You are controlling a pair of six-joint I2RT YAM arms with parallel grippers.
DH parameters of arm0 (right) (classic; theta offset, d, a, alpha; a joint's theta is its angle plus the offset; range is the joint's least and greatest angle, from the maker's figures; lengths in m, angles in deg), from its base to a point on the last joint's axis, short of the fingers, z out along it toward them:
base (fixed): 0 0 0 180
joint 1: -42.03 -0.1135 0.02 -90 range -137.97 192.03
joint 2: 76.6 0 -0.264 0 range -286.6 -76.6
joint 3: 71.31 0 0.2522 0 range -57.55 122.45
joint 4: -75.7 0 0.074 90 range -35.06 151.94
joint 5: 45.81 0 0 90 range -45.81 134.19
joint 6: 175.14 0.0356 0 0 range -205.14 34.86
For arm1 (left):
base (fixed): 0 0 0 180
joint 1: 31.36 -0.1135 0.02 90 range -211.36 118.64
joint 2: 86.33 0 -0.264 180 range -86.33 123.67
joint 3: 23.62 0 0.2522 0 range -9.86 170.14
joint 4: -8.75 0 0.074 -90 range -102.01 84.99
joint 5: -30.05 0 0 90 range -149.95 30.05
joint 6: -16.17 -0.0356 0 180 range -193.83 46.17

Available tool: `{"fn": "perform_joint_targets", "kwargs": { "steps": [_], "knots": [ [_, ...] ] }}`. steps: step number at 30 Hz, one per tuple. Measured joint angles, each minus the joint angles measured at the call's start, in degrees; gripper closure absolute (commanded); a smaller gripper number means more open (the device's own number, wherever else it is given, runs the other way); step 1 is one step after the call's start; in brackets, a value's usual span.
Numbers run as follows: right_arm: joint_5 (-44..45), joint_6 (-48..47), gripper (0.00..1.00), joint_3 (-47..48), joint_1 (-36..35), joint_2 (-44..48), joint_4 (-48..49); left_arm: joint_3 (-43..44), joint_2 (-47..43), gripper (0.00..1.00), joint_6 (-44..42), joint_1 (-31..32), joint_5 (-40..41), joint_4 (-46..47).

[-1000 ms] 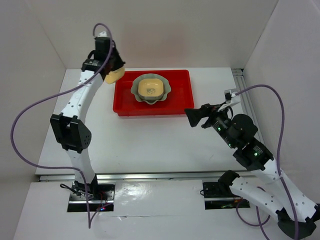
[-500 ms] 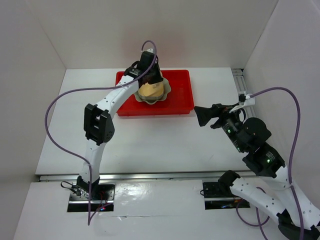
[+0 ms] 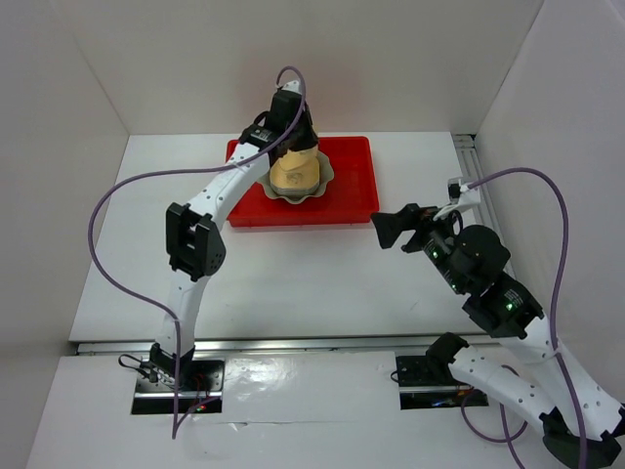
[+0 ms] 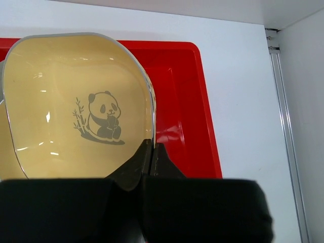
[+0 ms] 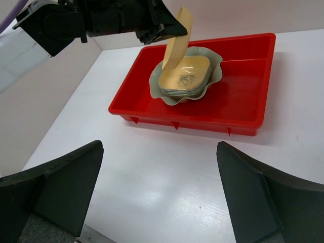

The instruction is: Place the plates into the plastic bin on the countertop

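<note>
The left gripper will next lower until the held dish, still hanging tilted, is near the stack of small dishes below the gripper, and then let go of the dish's rim.
My left gripper point(image 3: 291, 137) is shut on the rim of a small yellow-tan dish with a panda print point(image 4: 76, 106). It holds the dish tilted on edge just above the stack of small dishes point(image 5: 186, 77). The stack rests in the pale green scalloped dish point(image 5: 215, 76), which sits inside the red plastic bin point(image 3: 352, 191). In the right wrist view the held dish point(image 5: 177, 38) hangs from the left gripper point(image 5: 171, 26) over the stack. My right gripper point(image 5: 158, 147) is open and empty above the white countertop point(image 5: 167, 152), in front of the bin's right half point(image 5: 243, 96).
White walls enclose the countertop on the left, back and right. A metal rail point(image 3: 471, 166) runs along the right edge. A purple cable point(image 3: 127, 195) loops off the left arm. The bin's right part point(image 4: 182, 101) holds no dish.
My left arm swung the dish from behind the bin's back-left corner to above the stacked dishes in the bin. My right arm shifted slightly, its gripper still open.
</note>
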Motion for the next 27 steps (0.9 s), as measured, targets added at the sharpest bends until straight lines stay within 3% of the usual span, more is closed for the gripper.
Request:
{"fn": "perform_joint_targets", "kwargs": {
  "steps": [7, 11, 12, 17, 23, 26, 27],
  "knots": [
    [0.0, -0.02, 0.0, -0.07, 0.0, -0.98, 0.2, 0.0, 2.78, 0.98, -0.35, -1.29, -0.33, 0.26],
    [-0.22, -0.02, 0.0, -0.48, 0.0, -1.57, 0.66, -0.35, 4.07, 0.72, -1.16, -1.88, -0.44, -0.07],
    [-0.22, -0.02, 0.0, -0.7, 0.0, -1.66, 0.72, -0.55, 4.2, 0.55, -1.6, -2.05, -0.48, -0.02],
    [-0.26, -0.04, 0.0, -0.98, 0.0, -2.27, 0.98, -1.64, 4.11, 0.28, -2.49, -2.47, -0.63, 0.5],
    [-0.59, 0.0, 0.0, -0.98, 0.0, -3.39, 1.53, -6.51, 1.57, 0.24, -3.39, -1.84, -0.13, -0.11],
    [-0.28, 0.0, 0.0, -0.98, 0.0, -3.98, 1.6, -8.46, -2.12, 0.04, -3.72, -1.55, 0.57, -1.73],
    [0.24, 0.0, 0.0, -0.92, 0.0, -4.35, 1.42, -8.98, -4.02, 0.04, -3.87, -1.42, 1.14, -2.8]
  ]
}}
